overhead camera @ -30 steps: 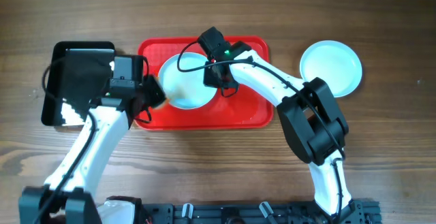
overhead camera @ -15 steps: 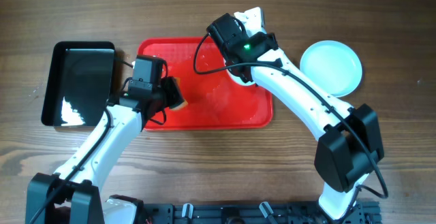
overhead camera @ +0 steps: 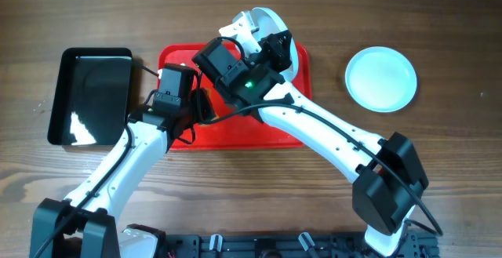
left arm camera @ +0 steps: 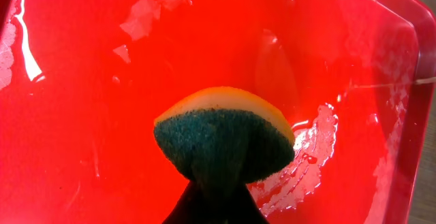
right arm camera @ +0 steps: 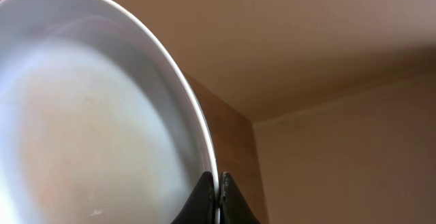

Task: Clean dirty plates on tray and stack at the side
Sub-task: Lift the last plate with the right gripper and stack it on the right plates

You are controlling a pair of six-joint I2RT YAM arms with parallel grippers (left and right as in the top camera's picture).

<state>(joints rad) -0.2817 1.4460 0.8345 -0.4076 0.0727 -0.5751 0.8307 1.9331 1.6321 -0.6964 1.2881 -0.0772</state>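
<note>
I should next swing my right gripper off the tray, turn the tilted pale plate flatter and lower it over the second plate (overhead camera: 381,79) at the side.
My right gripper (overhead camera: 271,40) is shut on the rim of a pale plate (overhead camera: 261,19) and holds it tilted up on edge above the far edge of the red tray (overhead camera: 235,132). In the right wrist view the fingers pinch the plate (right arm camera: 88,115) at its rim, right gripper (right arm camera: 219,195). My left gripper (overhead camera: 196,106) is shut on a yellow-and-green sponge (left arm camera: 225,139) just above the wet tray floor (left arm camera: 88,81), left gripper (left arm camera: 214,207). A second plate (overhead camera: 381,78) lies flat on the table to the right of the tray. A third plate is out of view.
A glossy black tub (overhead camera: 90,93) stands left of the tray. The right arm (overhead camera: 314,125) crosses over the tray's right half. Water streaks (left arm camera: 310,156) lie on the tray floor.
The right gripper has lifted the plate off the tray, tipped it on edge and swung it over the far rim. The left gripper with the sponge has shifted slightly right.
</note>
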